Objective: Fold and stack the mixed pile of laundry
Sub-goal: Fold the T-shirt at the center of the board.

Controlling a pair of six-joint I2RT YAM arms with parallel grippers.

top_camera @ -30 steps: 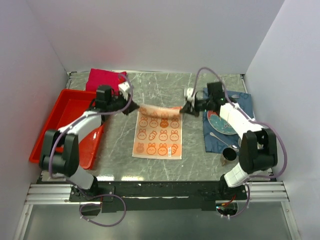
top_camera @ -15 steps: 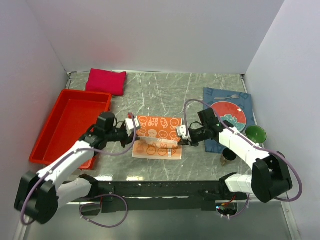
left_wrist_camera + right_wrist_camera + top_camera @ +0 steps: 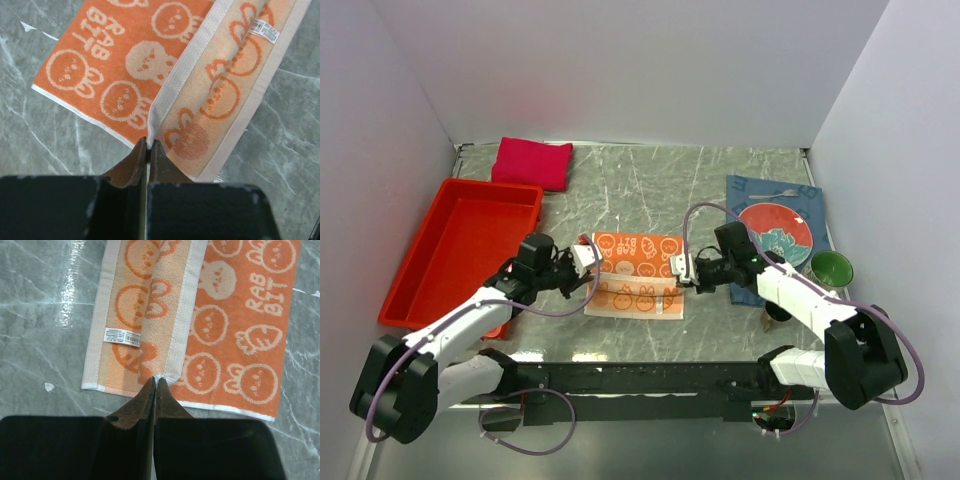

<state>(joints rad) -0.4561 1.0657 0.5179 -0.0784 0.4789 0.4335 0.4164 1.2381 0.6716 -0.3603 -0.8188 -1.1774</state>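
The paler piece of cloth is still bare, so the robot's left gripper will next pull the cloth's white hem a little way toward the cloth's near edge and let go of it just short of there, so that it falls over that piece.
The orange-and-white patterned cloth lies at mid table, its far half folded over toward the near edge. A paler strip with a barcode tag still shows along the near side. My left gripper is shut on the folded layer's white hem at the left corner. At the right corner, my right gripper pinches the same hem. In both wrist views the cloth lies folded on the marble. The crimson-magenta shirt sits folded at the far left.
A red plastic tray lies along the left side under my left arm. On the right, a dark blue placemat carries a plate and a fork. A green bowl and a metal cup stand near it.
Both grippers have carried the cloth's far edge toward the near edge, folding it over itself. In the last half second they settled lower with the hem near the table.
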